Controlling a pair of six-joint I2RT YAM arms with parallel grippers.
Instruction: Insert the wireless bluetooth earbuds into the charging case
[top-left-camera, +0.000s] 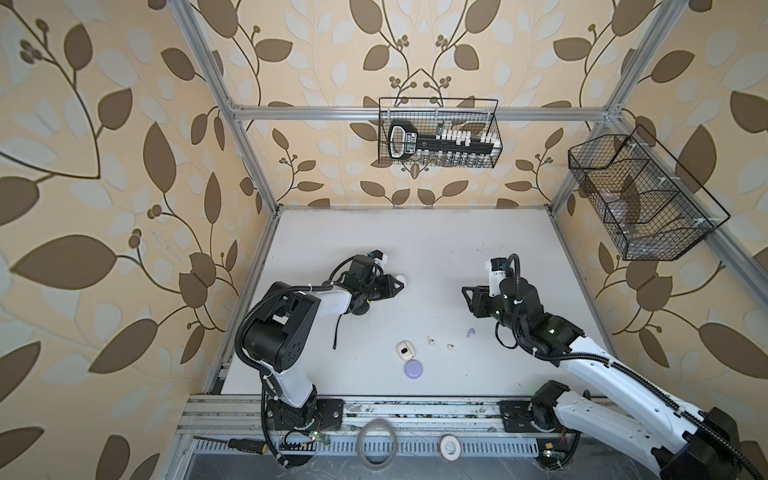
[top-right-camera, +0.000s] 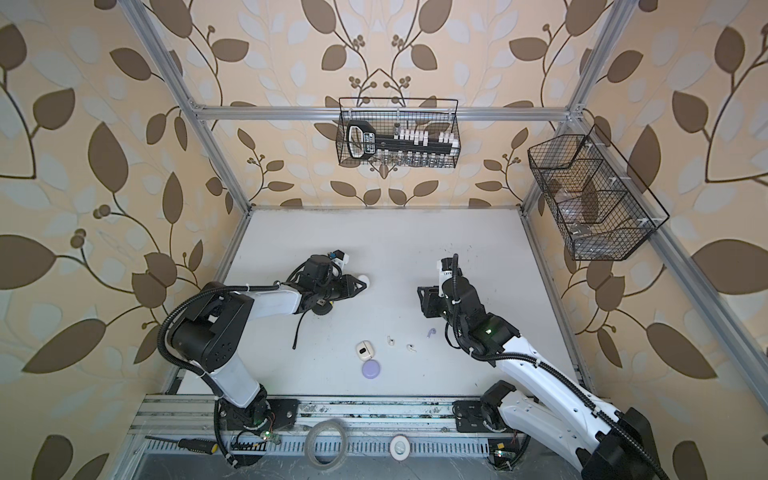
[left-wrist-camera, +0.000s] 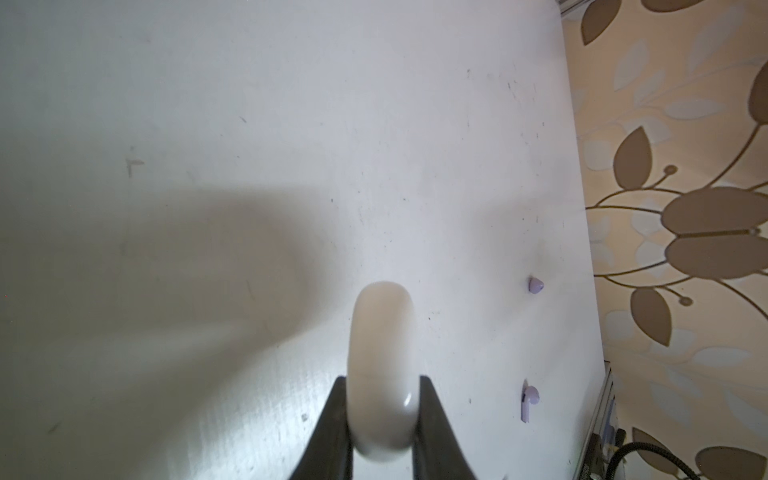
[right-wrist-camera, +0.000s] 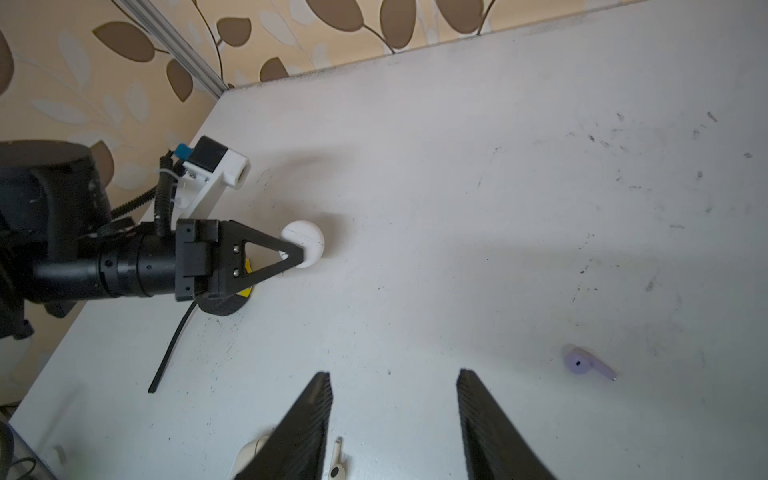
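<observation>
The left gripper needs to lower the white round charging case (top-left-camera: 400, 277) onto the bare tabletop just below next and let go of it there, because that spot is clear of the earbuds.
My left gripper (top-left-camera: 400, 283) (left-wrist-camera: 382, 380) is shut on a closed white round charging case (top-left-camera: 400, 277) (left-wrist-camera: 381, 332) (right-wrist-camera: 305, 243), held edge-on just above the table's left middle. My right gripper (top-left-camera: 464, 291) (right-wrist-camera: 395, 378) hangs open and holds nothing, facing it from the right. Two cream earbuds (top-left-camera: 430, 340) (top-left-camera: 451, 347) and a lavender earbud (top-left-camera: 470, 332) (right-wrist-camera: 586, 363) lie near the front. One cream earbud (right-wrist-camera: 336, 459) lies by my right fingers. The left wrist view shows two lavender earbuds (left-wrist-camera: 535, 285) (left-wrist-camera: 528, 399). An open cream case (top-left-camera: 405, 350) and a closed lavender case (top-left-camera: 413, 369) sit front centre.
A black strap (top-left-camera: 336, 332) and a black round object (top-left-camera: 360, 309) lie under the left arm. Wire baskets (top-left-camera: 438, 133) (top-left-camera: 640, 195) hang on the back and right walls. A tape roll (top-left-camera: 376, 444) and a screwdriver (top-left-camera: 245, 444) lie past the front rail.
</observation>
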